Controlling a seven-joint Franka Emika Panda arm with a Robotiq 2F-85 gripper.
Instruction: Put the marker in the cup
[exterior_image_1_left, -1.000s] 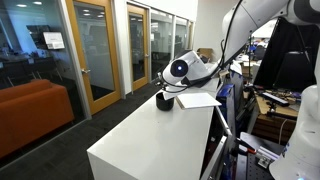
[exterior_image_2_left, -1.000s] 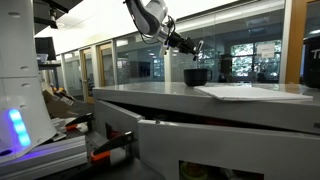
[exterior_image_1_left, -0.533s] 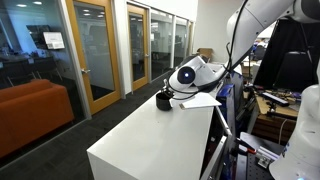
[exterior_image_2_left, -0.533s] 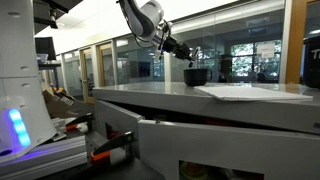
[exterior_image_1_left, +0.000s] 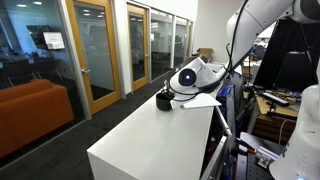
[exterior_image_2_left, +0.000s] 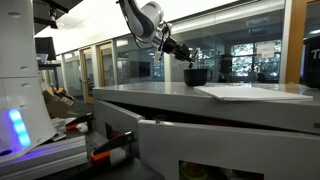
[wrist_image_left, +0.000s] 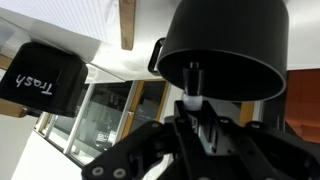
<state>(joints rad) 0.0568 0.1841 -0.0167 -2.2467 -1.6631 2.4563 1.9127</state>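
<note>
My gripper should lower a little toward the black cup to bring the marker down inside its open rim (exterior_image_1_left: 164, 96) (wrist_image_left: 226, 66), because the fingers still hang above the cup.
The cup (exterior_image_1_left: 163, 100) is a short, wide black cup standing at the far end of the white table; it also shows in an exterior view (exterior_image_2_left: 196, 75). In the wrist view the cup (wrist_image_left: 225, 45) fills the upper frame, very close. My gripper (wrist_image_left: 197, 115) is shut on the marker (wrist_image_left: 194, 80), a thin black stick with a pale end at the jaws, whose tip points at the cup's open mouth. In both exterior views the gripper (exterior_image_1_left: 170, 92) (exterior_image_2_left: 186, 58) hangs just above and beside the cup.
A white paper sheet (exterior_image_1_left: 198, 100) lies on the table (exterior_image_1_left: 150, 145) next to the cup; it also shows in an exterior view (exterior_image_2_left: 250, 92). A boxy black container labelled "Trash" (wrist_image_left: 40, 78) sits left of the cup in the wrist view. Glass walls and doors stand behind.
Over the last second the gripper dropped and came closer to the cup with the marker in it. Since half a second ago it has barely moved.
</note>
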